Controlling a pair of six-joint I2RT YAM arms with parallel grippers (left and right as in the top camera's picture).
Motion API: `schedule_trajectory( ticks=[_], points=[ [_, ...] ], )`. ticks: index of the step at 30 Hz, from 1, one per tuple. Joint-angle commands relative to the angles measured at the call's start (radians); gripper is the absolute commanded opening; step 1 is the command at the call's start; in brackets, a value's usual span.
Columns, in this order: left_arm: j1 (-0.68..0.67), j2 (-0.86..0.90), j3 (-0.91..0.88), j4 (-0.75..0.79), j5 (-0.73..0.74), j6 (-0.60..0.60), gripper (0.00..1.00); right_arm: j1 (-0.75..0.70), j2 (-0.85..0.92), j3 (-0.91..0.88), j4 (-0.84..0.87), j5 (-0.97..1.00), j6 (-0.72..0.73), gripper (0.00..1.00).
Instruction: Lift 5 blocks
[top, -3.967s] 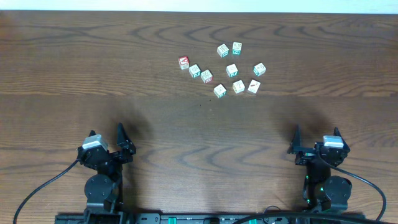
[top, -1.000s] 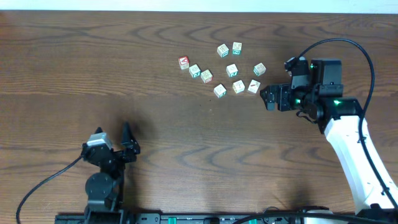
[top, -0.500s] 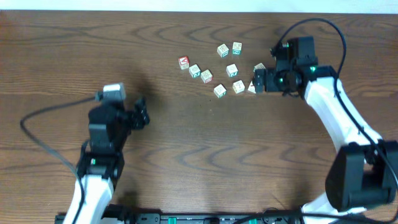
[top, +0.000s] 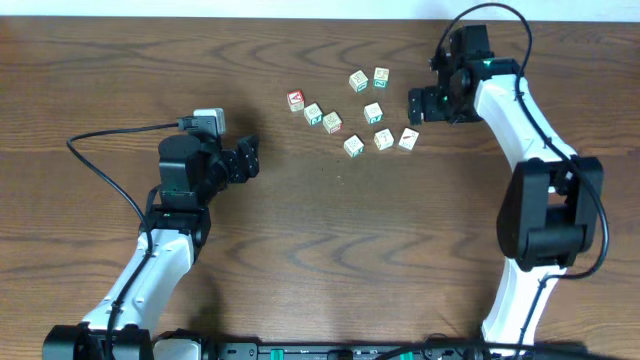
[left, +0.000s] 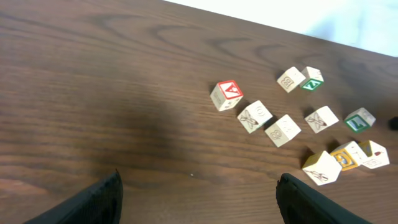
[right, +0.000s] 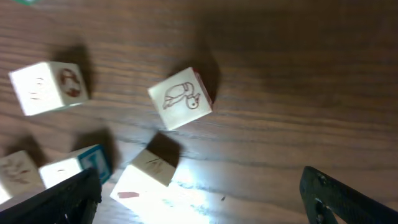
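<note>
My right gripper should turn and go down, to the left in the overhead view, around the opposite sides of the bird-print block (right: 180, 98), because the block lies crooked.
Several pale wooden blocks lie scattered at the far middle of the table. The red "A" block (top: 295, 99) (left: 227, 95) is the leftmost of them. My left gripper (top: 250, 160) (left: 199, 196) is open and holds nothing. It points at the cluster from the near left, well short of the "A" block. My right gripper (top: 420, 104) (right: 199, 202) is open over the right end of the cluster. In the right wrist view a tilted block (right: 147, 177) lies between its fingers, close to the left one. A bird-print block (right: 180, 98) sits just beyond.
The brown wooden table (top: 120, 80) ends at a pale strip along its far edge. More blocks (top: 358, 81) (top: 353, 146) crowd close together beside the right gripper. Cables (top: 110, 135) trail from both arms.
The right gripper has swung from the cluster's near-right side farther back, over its right end. The left arm has reached forward and to the right, toward the blocks. Both stayed open.
</note>
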Motion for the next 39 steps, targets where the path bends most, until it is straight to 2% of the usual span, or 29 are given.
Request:
schedule_trajectory(
  ticks=[1, 8, 16, 20, 26, 30, 34, 39],
  points=[
    [0.004, 0.005, 0.013, 0.000, 0.027, -0.009, 0.79, -0.014, 0.008, 0.036, 0.003, -0.057, -0.043, 0.99],
    [0.004, 0.005, 0.010, -0.013, 0.027, -0.009, 0.79, -0.021, 0.014, 0.037, 0.019, -0.059, -0.043, 0.99],
    [0.004, 0.044, 0.010, -0.013, -0.056, -0.013, 0.79, -0.012, 0.070, 0.056, 0.051, -0.060, -0.043, 0.99],
    [-0.003, 0.113, 0.020, -0.013, -0.099, -0.034, 0.80, 0.000, 0.075, 0.064, 0.071, -0.058, -0.123, 0.92],
    [-0.036, 0.227, 0.072, -0.013, -0.120, -0.040, 0.79, 0.002, 0.103, 0.064, 0.116, -0.025, -0.159, 0.91],
    [-0.063, 0.278, 0.123, -0.013, -0.131, -0.040, 0.80, 0.013, 0.138, 0.065, 0.142, -0.026, -0.196, 0.83],
    [-0.088, 0.319, 0.174, -0.013, -0.135, -0.048, 0.79, 0.031, 0.192, 0.065, 0.153, -0.033, -0.269, 0.84],
    [-0.101, 0.343, 0.214, -0.013, -0.161, -0.059, 0.80, 0.050, 0.254, 0.066, 0.184, -0.036, -0.296, 0.79]
  ],
)
